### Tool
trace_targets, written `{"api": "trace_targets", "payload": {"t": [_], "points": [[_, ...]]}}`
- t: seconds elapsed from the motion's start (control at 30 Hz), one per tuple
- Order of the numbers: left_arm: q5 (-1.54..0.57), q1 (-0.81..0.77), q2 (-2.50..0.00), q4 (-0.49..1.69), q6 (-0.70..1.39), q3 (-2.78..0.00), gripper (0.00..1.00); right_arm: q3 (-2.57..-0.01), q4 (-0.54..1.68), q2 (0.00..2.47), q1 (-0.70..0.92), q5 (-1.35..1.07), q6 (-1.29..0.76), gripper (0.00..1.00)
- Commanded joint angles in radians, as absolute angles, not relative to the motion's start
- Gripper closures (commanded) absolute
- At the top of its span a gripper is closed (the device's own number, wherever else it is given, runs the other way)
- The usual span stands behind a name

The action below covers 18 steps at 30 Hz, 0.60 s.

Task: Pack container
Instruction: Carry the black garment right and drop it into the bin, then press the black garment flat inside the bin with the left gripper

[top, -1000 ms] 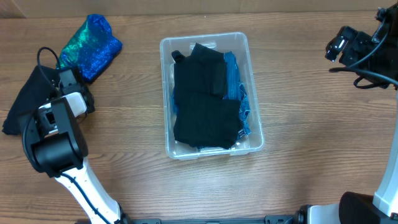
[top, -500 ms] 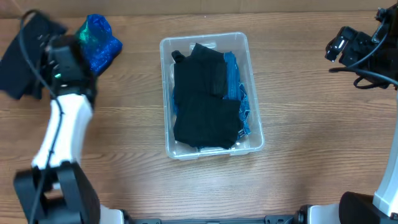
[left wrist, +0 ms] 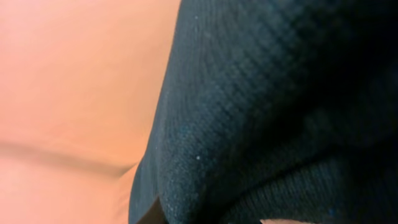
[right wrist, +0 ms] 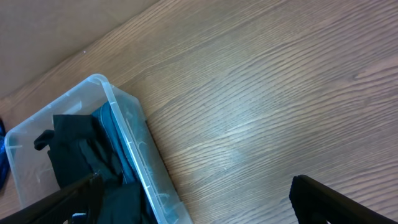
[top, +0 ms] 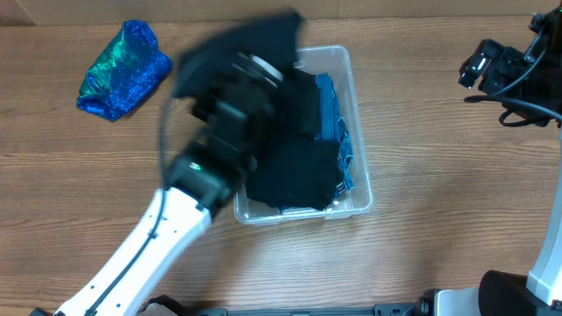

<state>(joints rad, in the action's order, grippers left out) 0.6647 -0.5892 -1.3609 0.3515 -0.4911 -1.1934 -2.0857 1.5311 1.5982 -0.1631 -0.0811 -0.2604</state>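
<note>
I will next lower my left gripper back over the near folded black clothes [top: 294, 171] to let go of the black garment inside the container [top: 362, 180]. The black garment still hangs past the container's rim.
The clear container [top: 362, 180] stands mid-table, filled with folded black clothes [top: 294, 171] and a blue denim piece [top: 334, 110] along its right side. My left gripper [top: 246, 70] is blurred over the container's left rear part and carries a black garment [top: 241, 42] that drapes over it. The left wrist view is filled by this black knit cloth [left wrist: 267, 106], and the fingers are hidden. My right gripper [top: 476, 66] is open and empty at the far right; its wrist view shows its jaws [right wrist: 199, 199] over bare wood, right of the container [right wrist: 134, 146].
A shiny blue-green sequined item [top: 123, 68] lies at the table's back left. A brown wall runs along the table's far edge.
My left arm has swung from the far left of the table rightward to over the container, carrying the black garment with it. The right arm has not moved.
</note>
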Motion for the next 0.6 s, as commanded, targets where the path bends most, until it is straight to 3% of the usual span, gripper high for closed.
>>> {"api": "trace_targets", "payload": {"t": [0.0,0.17,0.57], "points": [[0.458,-0.694,-1.335,0.452,-0.379,-1.209,0.96,-2.093,1.530,1.583,-0.164,-0.081,-0.253,0.00],[0.381,-0.763,-1.336,0.576,-0.327,-1.209,0.96,-2.093,1.537,1.583,-0.164,-0.080,-0.253,0.00],[0.528,-0.774,-1.359,0.686,-0.212,-1.209,0.96,-2.093,1.540,1.583,-0.164,-0.081,-0.253,0.00]]}}
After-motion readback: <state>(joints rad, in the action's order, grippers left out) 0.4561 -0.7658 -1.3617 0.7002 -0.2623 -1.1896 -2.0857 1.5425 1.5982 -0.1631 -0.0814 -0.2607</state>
